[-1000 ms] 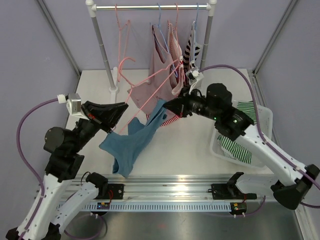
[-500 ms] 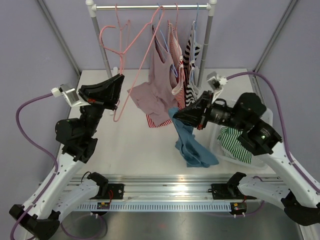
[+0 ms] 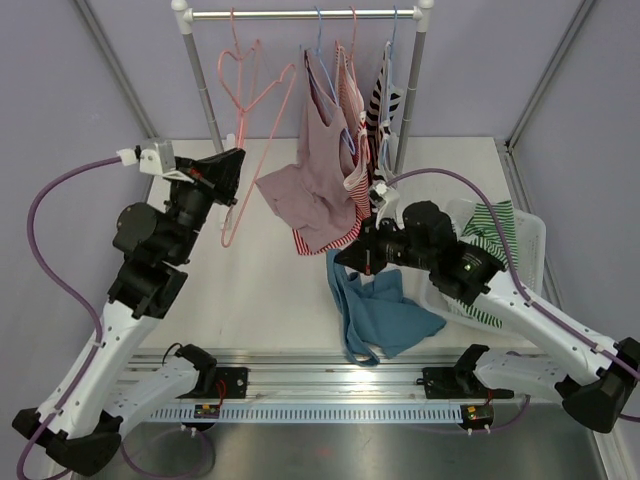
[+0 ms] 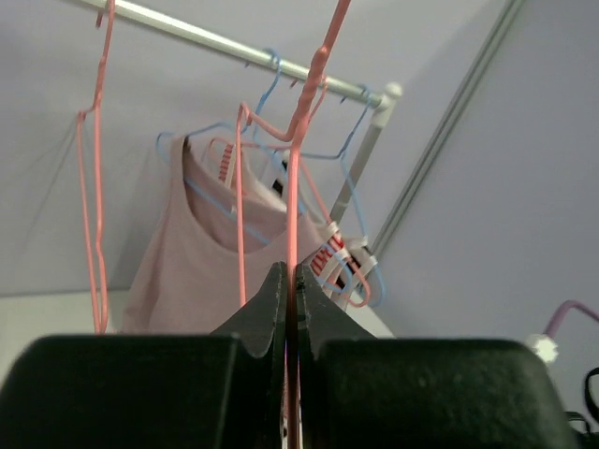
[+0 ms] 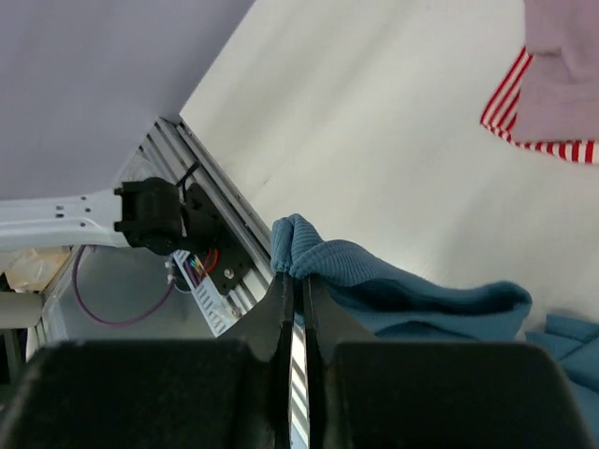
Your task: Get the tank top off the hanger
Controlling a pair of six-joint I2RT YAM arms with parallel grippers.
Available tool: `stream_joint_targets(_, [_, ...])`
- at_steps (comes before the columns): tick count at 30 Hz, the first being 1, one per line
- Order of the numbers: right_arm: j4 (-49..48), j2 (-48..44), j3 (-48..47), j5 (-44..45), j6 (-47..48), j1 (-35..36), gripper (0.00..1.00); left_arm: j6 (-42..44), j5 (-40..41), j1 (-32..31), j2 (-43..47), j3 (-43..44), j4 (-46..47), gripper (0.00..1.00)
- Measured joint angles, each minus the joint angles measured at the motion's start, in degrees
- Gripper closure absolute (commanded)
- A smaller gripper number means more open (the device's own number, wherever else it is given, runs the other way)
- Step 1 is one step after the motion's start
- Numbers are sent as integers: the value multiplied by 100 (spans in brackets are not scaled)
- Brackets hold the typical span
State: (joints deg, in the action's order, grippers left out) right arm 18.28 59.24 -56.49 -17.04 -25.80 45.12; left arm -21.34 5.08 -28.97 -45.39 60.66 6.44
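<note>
The blue tank top is free of the hanger, so I will next open my right gripper and let its bunched edge drop onto the table.
My left gripper [image 3: 234, 165] is shut on the wire of an empty pink hanger [image 3: 279, 106] and holds it up near the rail; in the left wrist view the wire [image 4: 293, 178] runs straight up between the closed fingers [image 4: 273, 299]. My right gripper [image 3: 347, 258] is shut on a bunched edge of the blue tank top [image 3: 385, 318]. The top hangs from it and drapes onto the table near the front edge, free of the hanger. In the right wrist view the blue fabric [image 5: 421, 297] sits pinched at the fingertips [image 5: 281, 297].
The clothes rail [image 3: 300, 14] at the back holds several hangers with a mauve tank top [image 3: 310, 185] and striped tops. A white basket [image 3: 532, 238] with a green-striped garment stands at the right. The metal front rail [image 3: 350, 385] runs along the near edge.
The blue tank top came off the pink hanger. My right gripper carried it right and then down toward the table's front. My left gripper raised the empty hanger toward the rail.
</note>
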Motion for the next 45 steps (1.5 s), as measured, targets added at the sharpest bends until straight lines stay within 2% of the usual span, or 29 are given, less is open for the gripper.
stream_joint_targets(6, [116, 573, -1344, 55, 94, 225, 100, 20, 269, -7, -896, 1005, -1167, 100])
stream_joint_targets(13, [177, 984, -2575, 98, 291, 264, 100, 22, 535, -7, -1187, 1593, -1847, 100])
stream_joint_targets(17, [131, 951, -2446, 219, 365, 278, 100, 42, 634, -7, -1449, 2057, -2162, 100])
stream_joint_targets(22, [44, 551, -1025, 479, 299, 286, 97, 42, 680, -7, -1731, 2332, -2446, 100])
stream_joint_targets(23, [48, 505, -686, 501, 249, 289, 89, 42, 691, -7, -1790, 2365, -2507, 100])
stream_joint_targets(24, [33, 463, -345, 516, 181, 289, 55, 42, 704, -7, -1858, 2393, -2564, 100])
stream_joint_targets(25, [63, 437, -92, 527, 90, 289, 27, 42, 713, -7, -1906, 2422, -2614, 100])
stream_joint_targets(26, [90, 415, 179, 544, 15, 289, 9, 42, 721, -7, -1969, 2455, -2677, 100])
stream_joint_targets(27, [151, 400, 389, 557, -42, 289, 1, 42, 730, -7, -2037, 2490, -2739, 100])
stream_joint_targets(31, [415, 280, 599, 684, -72, 295, 0, 22, 739, -7, -2275, 2664, -2887, 100])
stream_joint_targets(37, [459, -437, 595, 1034, -57, 297, 1, -81, 719, 90, -2693, 3167, -3108, 100])
stream_joint_targets(45, [570, -960, 796, 1298, -61, 299, 1, -245, 518, 640, -3880, 4636, -3353, 100])
